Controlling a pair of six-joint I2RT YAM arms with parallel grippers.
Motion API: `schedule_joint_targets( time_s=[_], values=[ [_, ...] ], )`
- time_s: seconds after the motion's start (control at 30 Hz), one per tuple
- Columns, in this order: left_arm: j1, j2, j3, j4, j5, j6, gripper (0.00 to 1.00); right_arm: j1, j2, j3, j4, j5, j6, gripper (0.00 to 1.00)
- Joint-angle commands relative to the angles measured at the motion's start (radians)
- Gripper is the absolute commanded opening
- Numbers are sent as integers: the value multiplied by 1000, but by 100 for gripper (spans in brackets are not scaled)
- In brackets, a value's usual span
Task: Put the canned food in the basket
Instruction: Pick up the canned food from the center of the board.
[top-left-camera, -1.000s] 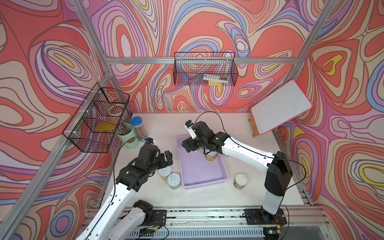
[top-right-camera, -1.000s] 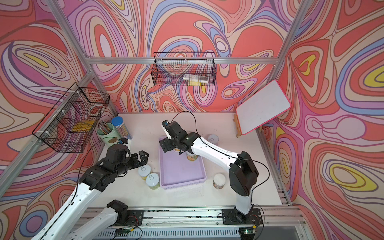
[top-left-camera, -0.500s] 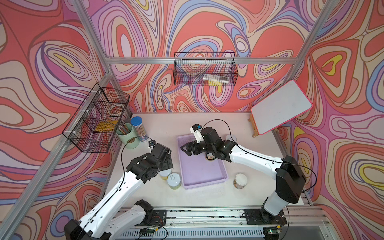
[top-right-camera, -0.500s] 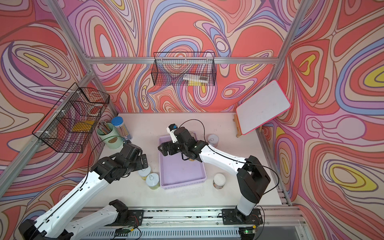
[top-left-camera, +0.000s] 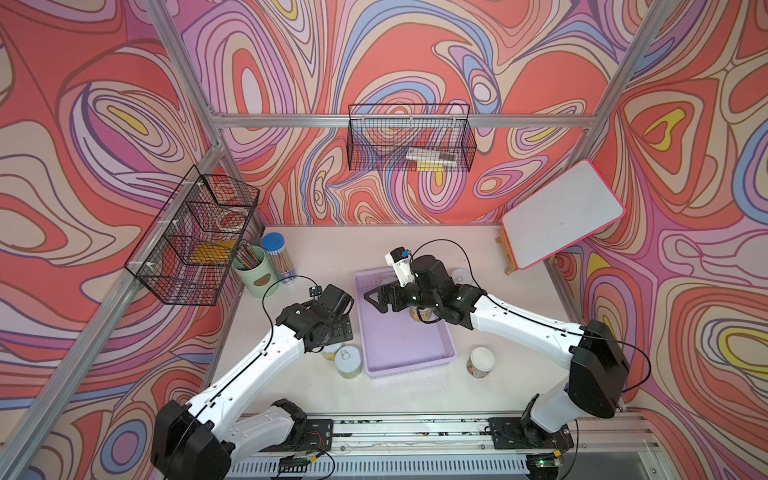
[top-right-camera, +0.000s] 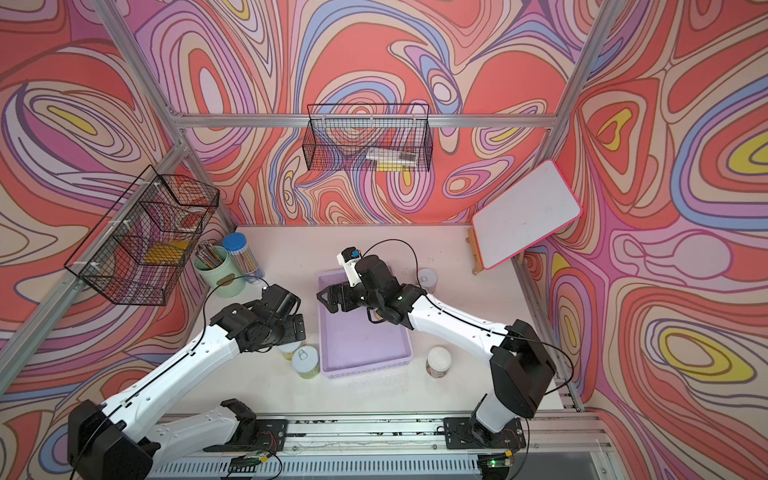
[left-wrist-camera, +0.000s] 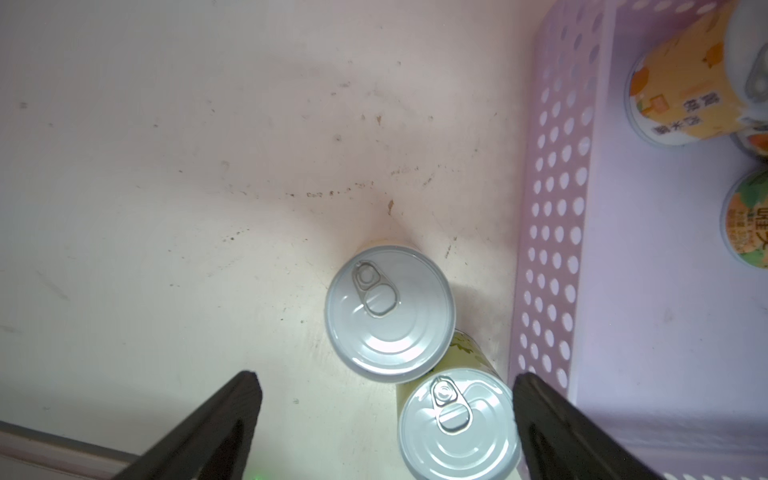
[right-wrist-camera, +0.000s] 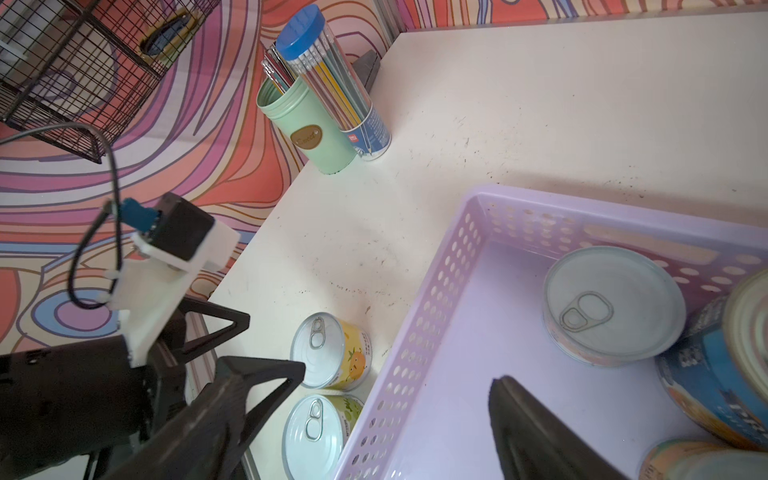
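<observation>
The yellow can stands below my left gripper, and the can's lidded top (top-left-camera: 331, 348) (left-wrist-camera: 390, 312) lines up with the gap between my spread fingers. My left gripper will next lower those fingers around both sides of that top.
The lavender basket (top-left-camera: 405, 357) (top-right-camera: 361, 353) lies mid-table. In the right wrist view it holds a pull-tab can (right-wrist-camera: 613, 303), a taller blue-labelled can (right-wrist-camera: 715, 374) and another can (right-wrist-camera: 685, 461). My right gripper (top-left-camera: 379, 298) (right-wrist-camera: 399, 374) hovers open and empty over the basket's left wall. Two cans stand left of the basket, one with a yellow label (left-wrist-camera: 388, 313) (right-wrist-camera: 328, 349) and one with a green label (left-wrist-camera: 457, 424) (top-left-camera: 348, 361). My left gripper (left-wrist-camera: 384, 384) (top-left-camera: 332, 330) is open above them. One more can (top-left-camera: 481, 361) stands right of the basket, another (top-left-camera: 461, 276) behind the right arm.
A mint pencil cup (top-left-camera: 255, 272) and a blue-capped pencil tube (top-left-camera: 278, 257) stand at the back left. Black wire baskets (top-left-camera: 195, 241) (top-left-camera: 409, 137) hang on the walls. A white board (top-left-camera: 561, 216) leans at the back right.
My left gripper has swung right and down over the two cans beside the basket. My right gripper has shifted slightly right and toward the front over the basket, and its elbow has moved right.
</observation>
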Motion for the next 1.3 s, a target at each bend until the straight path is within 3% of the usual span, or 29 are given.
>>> schedule_joint_targets(
  time_s=[0.0, 0.33, 1.27],
  values=[
    [22, 34, -32, 57, 71, 14, 99, -2, -37, -23, -11, 26, -17, 93],
    [107, 50, -113, 130, 132, 27, 99, -1, -51, -36, -29, 33, -28, 93],
    [157, 158, -153, 195, 161, 56, 90, -2, -20, -14, -32, -7, -23, 92]
  ],
)
